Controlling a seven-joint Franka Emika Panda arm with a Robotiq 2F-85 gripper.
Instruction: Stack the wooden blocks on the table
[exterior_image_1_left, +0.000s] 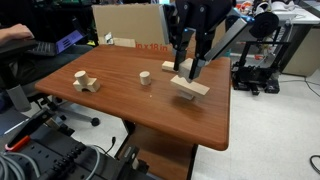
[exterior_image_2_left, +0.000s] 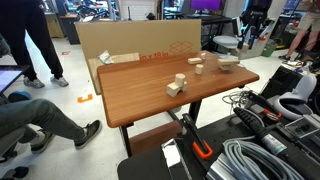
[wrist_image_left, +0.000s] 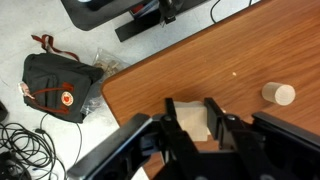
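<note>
The gripper brings the small pale block down onto the plank's bare top next and releases it there, as the middle of the flat wooden plank lies below.
My gripper hangs over the far right part of the wooden table, just above a flat wooden plank. In the wrist view its fingers are shut on a small pale wooden block, touching both of its sides. A wooden cylinder stands mid-table and also shows in the wrist view. A small block lies behind it. A cluster of blocks sits at the left end. In an exterior view the blocks and plank are small.
A large cardboard box stands against the table's far edge. A black 3D printer sits beside the table. A dark backpack and cables lie on the floor. People stand near the table.
</note>
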